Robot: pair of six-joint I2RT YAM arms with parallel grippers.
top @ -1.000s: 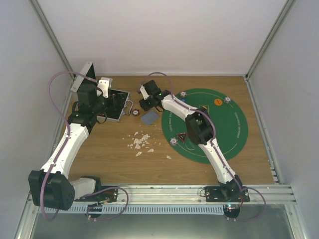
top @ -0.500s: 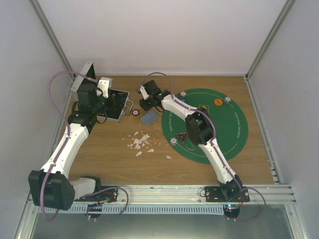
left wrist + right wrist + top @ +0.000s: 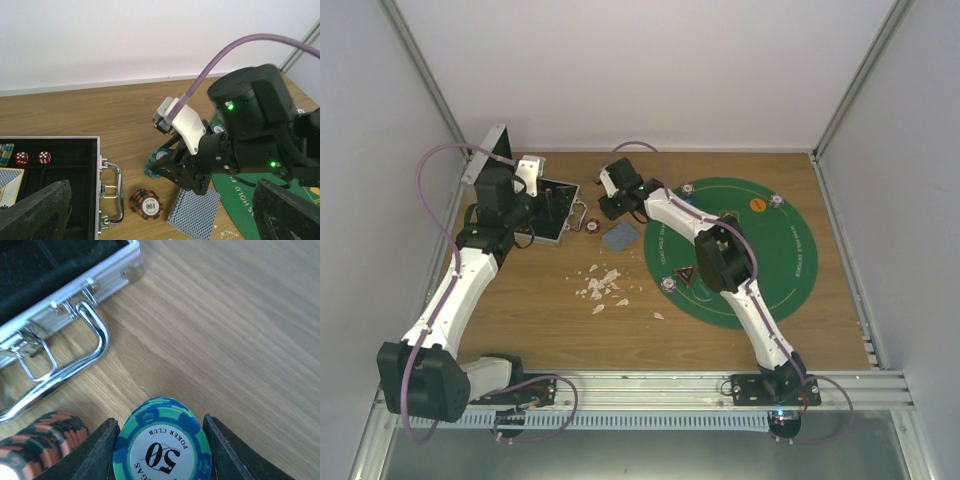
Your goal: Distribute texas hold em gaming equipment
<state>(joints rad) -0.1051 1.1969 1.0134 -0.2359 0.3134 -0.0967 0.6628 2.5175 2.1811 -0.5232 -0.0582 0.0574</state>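
My right gripper moves to the right in the top view next, then down, as the mat there beside the chip past the orange button [image 3: 757, 205] is bare.
My right gripper [image 3: 161, 432] is shut on a stack of blue-green "50" poker chips [image 3: 164, 452], one finger against each side of it, on the wood just left of the green mat [image 3: 770, 262]. An orange-black "100" chip stack [image 3: 146, 204] stands beside it, with the blue-backed playing cards [image 3: 195, 214] to its right. Single chips [image 3: 688, 188], an orange button [image 3: 757, 205] and a red-black triangular token [image 3: 687, 277] lie on the mat. My left gripper [image 3: 542, 200] hangs open over the open case [image 3: 98, 165].
The aluminium case holds red dice [image 3: 21, 158] and more cards; its handle [image 3: 95, 347] points at the chips. White crumbled scraps [image 3: 602, 285] lie on the wood in front of the cards. Grey walls enclose the table.
The right jaws have narrowed onto the blue-green chip stack, and that gripper has risen slightly. The left arm has not moved.
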